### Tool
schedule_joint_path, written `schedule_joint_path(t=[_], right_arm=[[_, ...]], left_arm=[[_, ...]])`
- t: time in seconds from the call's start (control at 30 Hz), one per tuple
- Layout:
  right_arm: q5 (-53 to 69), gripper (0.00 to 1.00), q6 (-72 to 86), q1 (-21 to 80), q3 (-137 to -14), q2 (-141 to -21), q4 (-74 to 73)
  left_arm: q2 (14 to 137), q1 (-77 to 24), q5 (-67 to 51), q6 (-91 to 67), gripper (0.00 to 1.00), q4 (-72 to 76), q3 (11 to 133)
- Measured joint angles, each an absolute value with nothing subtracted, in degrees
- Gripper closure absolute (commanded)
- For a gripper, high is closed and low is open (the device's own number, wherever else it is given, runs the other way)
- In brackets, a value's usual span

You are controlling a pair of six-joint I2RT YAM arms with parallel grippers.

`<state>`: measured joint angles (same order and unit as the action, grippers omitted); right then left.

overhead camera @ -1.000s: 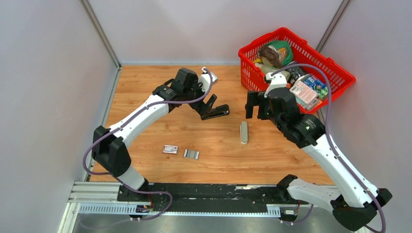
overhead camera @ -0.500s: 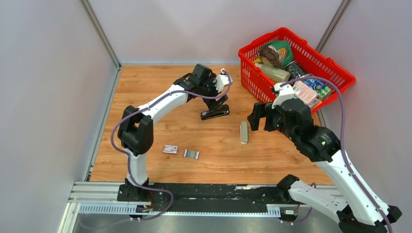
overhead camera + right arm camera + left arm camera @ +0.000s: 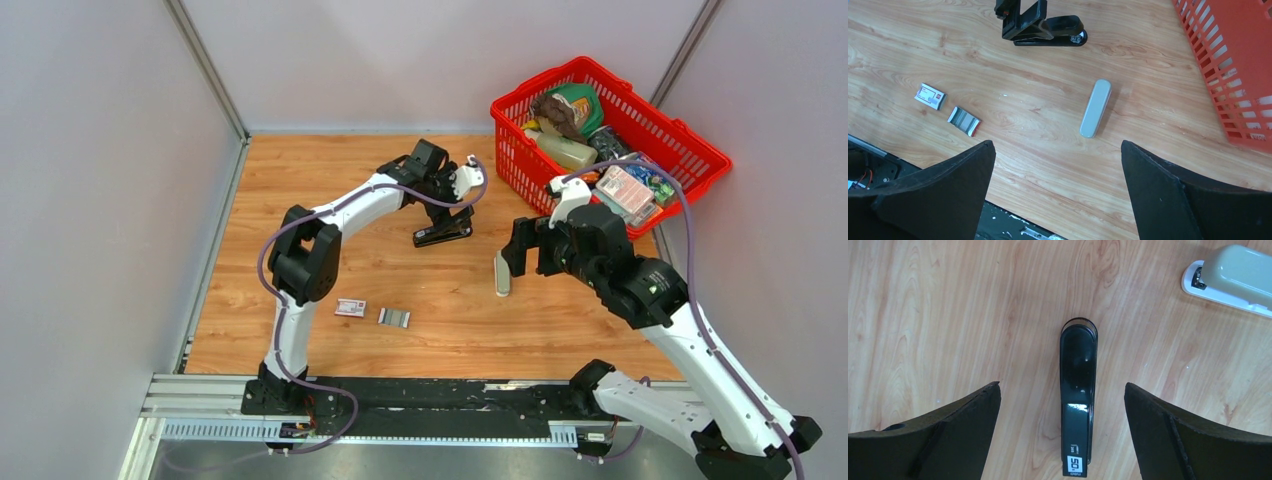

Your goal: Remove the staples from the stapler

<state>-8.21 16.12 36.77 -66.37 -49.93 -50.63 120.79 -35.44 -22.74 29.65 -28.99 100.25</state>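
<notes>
My left gripper will first go down and move toward the rounded end of the stapler (image 3: pixel 443 233), so that it can get astride the stapler's top arm.
The black stapler (image 3: pixel 443 233) lies closed on the wooden table; it also shows in the left wrist view (image 3: pixel 1078 400) and the right wrist view (image 3: pixel 1050 30). My left gripper (image 3: pixel 457 212) hangs over its middle, toward the mouth end, open (image 3: pixel 1062 385), fingers wide on either side and not touching it. A short silvery-grey strip that looks like staples (image 3: pixel 394 318) lies near the front, also in the right wrist view (image 3: pixel 964 121). My right gripper (image 3: pixel 512 255) is open and empty (image 3: pixel 1057 142), above the table beside the pale grey bar (image 3: pixel 501 275).
A small white-and-red box (image 3: pixel 350 308) lies left of the strip. The pale grey bar (image 3: pixel 1095 107) lies mid-table and shows at the top right of the left wrist view (image 3: pixel 1233 272). A red basket (image 3: pixel 700 150) full of items stands at the back right.
The left arm has swung its elbow in and its gripper has shifted right over the stapler, which stays put. The right gripper has moved a little to the front, toward the grey bar.
</notes>
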Motion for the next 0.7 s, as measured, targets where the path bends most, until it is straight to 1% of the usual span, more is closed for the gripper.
schedule_joint_path(t=[0.4,0.57,0.7], right_arm=[[-6.98,0.0,16.34,36.8,-66.37,-53.58,-50.22],[-6.79,0.0,16.34,36.8,-66.02,-54.33,-49.98],[-6.74,0.0,16.34,36.82,-65.39,-54.28,-49.89]], left_arm=[[126.32,-36.16,-22.46,32.4,0.02,-29.19,101.78],[127.2,-36.69,-21.78,32.95,0.05,-29.15,101.78],[127.5,-37.01,-21.28,32.99,0.1,-28.91,101.78]])
